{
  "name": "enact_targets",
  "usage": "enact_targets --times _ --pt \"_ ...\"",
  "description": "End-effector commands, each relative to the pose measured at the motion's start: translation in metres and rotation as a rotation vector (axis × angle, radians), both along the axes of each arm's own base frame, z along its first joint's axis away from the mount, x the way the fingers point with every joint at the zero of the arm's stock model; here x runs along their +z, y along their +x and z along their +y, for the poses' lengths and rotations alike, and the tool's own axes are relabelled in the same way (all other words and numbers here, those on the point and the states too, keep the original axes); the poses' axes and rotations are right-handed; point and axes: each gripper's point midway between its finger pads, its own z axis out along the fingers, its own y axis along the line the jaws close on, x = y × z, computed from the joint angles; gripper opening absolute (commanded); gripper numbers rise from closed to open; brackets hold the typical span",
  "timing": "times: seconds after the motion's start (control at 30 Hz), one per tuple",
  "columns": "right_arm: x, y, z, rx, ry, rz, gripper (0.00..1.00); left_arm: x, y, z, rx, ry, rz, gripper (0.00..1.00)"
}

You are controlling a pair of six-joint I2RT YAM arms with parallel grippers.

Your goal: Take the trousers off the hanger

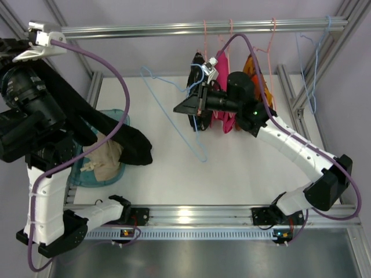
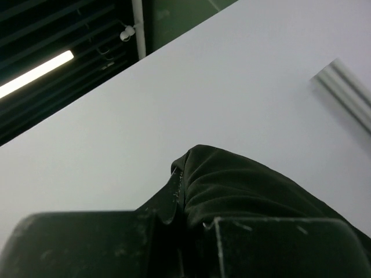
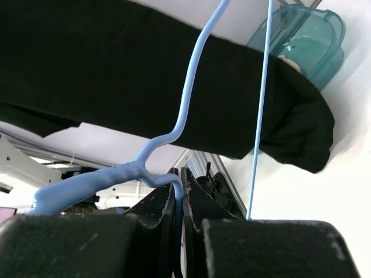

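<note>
My left gripper holds the fold of trousers, and the light-blue hanger (image 1: 174, 116) is already bare. So my left gripper needs to tilt down next, lower over the teal basket and let go of the fold there.
The black trousers (image 1: 119, 136) hang from my raised left gripper (image 1: 43, 66), and their lower end droops beside the basket. In the left wrist view my left gripper (image 2: 182, 194) is shut on a fold of the trousers (image 2: 249, 191). My right gripper (image 1: 198, 107) is shut on the light-blue wire hanger (image 1: 174, 116), which slants bare across the table, apart from the trousers. In the right wrist view my right gripper (image 3: 178, 182) pinches the hanger (image 3: 191, 98) near its hook. The trousers (image 3: 116, 75) stretch across behind it.
A teal basket (image 1: 78, 176) with beige cloth (image 1: 104, 159) stands at the left and also shows in the right wrist view (image 3: 307, 40). Pink hangers (image 1: 231, 35) with pink (image 1: 223, 119), orange (image 1: 255, 69) and dark garments hang from the rail (image 1: 145, 28). Another light-blue hanger (image 1: 316, 58) hangs at the far right.
</note>
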Motion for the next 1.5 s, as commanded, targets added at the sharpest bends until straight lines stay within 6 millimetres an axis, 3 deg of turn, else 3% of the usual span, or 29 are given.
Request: enact_targets --times 0.0,0.07,0.17,0.4,0.5,0.57,0.63,0.67,0.73,1.03,1.1,1.2,1.23,1.3,1.37,1.4,1.43,1.47 --pt "0.041 -0.01 0.004 0.026 0.071 -0.094 0.0 0.012 -0.025 0.009 0.088 0.029 -0.062 0.0" --pt "0.039 -0.009 0.009 0.034 0.067 -0.091 0.0 0.018 -0.03 0.011 0.132 0.04 -0.058 0.0" --pt "0.041 -0.009 0.013 0.04 0.07 -0.096 0.0 0.008 -0.016 0.011 0.187 0.042 0.021 0.0" --pt "0.039 -0.01 0.013 0.042 0.063 -0.103 0.0 -0.053 0.021 0.007 0.251 0.054 0.269 0.0" --pt "0.038 -0.011 0.011 0.04 0.06 -0.109 0.0 -0.08 0.025 0.02 0.287 0.005 0.359 0.0" --pt "0.036 -0.011 0.011 0.04 0.057 -0.109 0.0 -0.105 0.026 0.03 0.31 -0.027 0.442 0.0" --pt "0.035 -0.011 0.011 0.041 0.057 -0.106 0.0 -0.143 0.038 0.036 0.338 -0.036 0.57 0.0" --pt "0.034 -0.012 0.012 0.044 0.056 -0.105 0.0 -0.155 0.034 0.04 0.342 -0.047 0.596 0.0" --pt "0.033 -0.011 0.012 0.046 0.054 -0.101 0.0 -0.198 0.044 0.045 0.362 -0.055 0.719 0.0" --pt "0.032 -0.013 0.009 0.049 0.043 -0.121 0.0 -0.308 0.042 0.056 0.372 -0.11 0.914 0.0" --pt "0.032 -0.013 0.009 0.048 0.042 -0.117 0.0 -0.343 0.043 0.058 0.37 -0.114 0.995 0.0" --pt "0.031 -0.013 0.009 0.05 0.039 -0.116 0.0 -0.388 0.052 0.062 0.338 -0.166 1.083 0.0" --pt "0.031 -0.013 0.009 0.049 0.038 -0.118 0.0 -0.405 0.067 0.062 0.298 -0.182 1.13 0.0" --pt "0.032 -0.014 0.008 0.049 0.037 -0.128 0.0 -0.425 0.066 0.084 0.34 -0.278 1.164 0.0" --pt "0.033 -0.014 0.006 0.047 0.032 -0.132 0.0 -0.452 0.082 0.098 0.324 -0.336 1.242 0.0" --pt "0.035 -0.015 0.005 0.045 0.033 -0.141 0.0 -0.462 0.079 0.113 0.351 -0.407 1.246 0.0" --pt "0.034 -0.015 0.004 0.044 0.033 -0.143 0.0 -0.475 0.076 0.116 0.337 -0.448 1.299 0.0" --pt "0.033 -0.014 0.004 0.039 0.03 -0.143 0.0 -0.489 0.091 0.114 0.251 -0.488 1.344 0.02"
